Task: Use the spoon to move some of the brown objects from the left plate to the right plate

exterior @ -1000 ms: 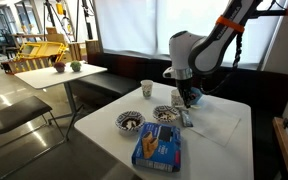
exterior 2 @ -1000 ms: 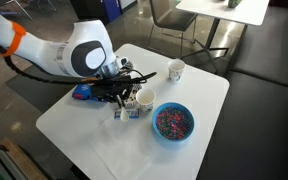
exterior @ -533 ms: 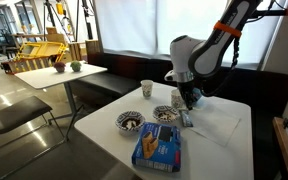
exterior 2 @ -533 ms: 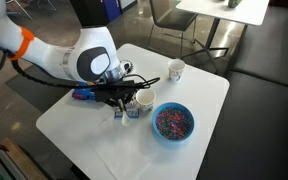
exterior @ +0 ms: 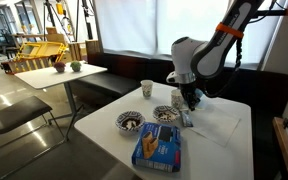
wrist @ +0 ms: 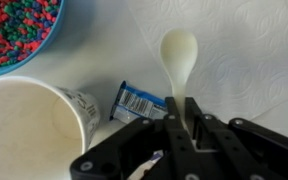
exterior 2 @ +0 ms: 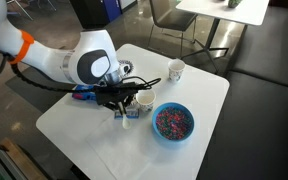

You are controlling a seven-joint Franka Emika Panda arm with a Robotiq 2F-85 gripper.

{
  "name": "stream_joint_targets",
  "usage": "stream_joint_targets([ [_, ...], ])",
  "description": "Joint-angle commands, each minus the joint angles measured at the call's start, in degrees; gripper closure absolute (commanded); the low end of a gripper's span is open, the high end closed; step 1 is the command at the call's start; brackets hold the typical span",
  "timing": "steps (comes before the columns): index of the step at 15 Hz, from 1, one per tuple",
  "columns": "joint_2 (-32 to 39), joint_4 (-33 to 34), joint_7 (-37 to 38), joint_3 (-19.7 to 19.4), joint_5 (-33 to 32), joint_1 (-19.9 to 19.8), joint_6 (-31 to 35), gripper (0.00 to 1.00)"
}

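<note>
The gripper moves down toward the right in the wrist view next. It then releases the spoon (wrist: 179,52) on the paper towel (wrist: 230,58), which lies bare below it on that side.
My gripper (wrist: 184,120) is shut on the handle of a white plastic spoon (wrist: 179,52), whose empty bowl points away over the white table. In an exterior view the left plate (exterior: 130,123), with a patterned rim, holds the heap of brown objects (exterior: 131,120). The right plate (exterior: 166,113) lies beside it. My gripper (exterior: 187,99) hangs just to the right of the right plate, low over the table. In the exterior view from the opposite side my gripper (exterior 2: 124,100) and arm hide much of both plates. Neither plate shows in the wrist view.
A blue bowl of coloured bits (exterior 2: 172,122) (wrist: 14,30), a paper cup (exterior 2: 144,98) (wrist: 29,130) and a small blue packet (wrist: 139,100) lie close to the gripper. A second paper cup (exterior: 147,90) stands further back. A large blue packet (exterior: 159,147) lies at the table's front.
The arm has shifted only slightly. The spoon stays in the gripper and nothing on the table has moved.
</note>
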Motion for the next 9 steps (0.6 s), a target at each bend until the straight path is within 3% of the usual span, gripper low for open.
stream_joint_targets([
  [1, -1.79, -4.07, -3.79, -0.7, -2.99, -1.97, 2.09, 0.97],
  [6, -3.19, -8.11, -13.02, -1.5, -4.52, -4.67, 2.88, 0.97],
  [9, -2.75, -8.99, -14.23, -3.24, -7.21, -4.51, 3.54, 0.97],
])
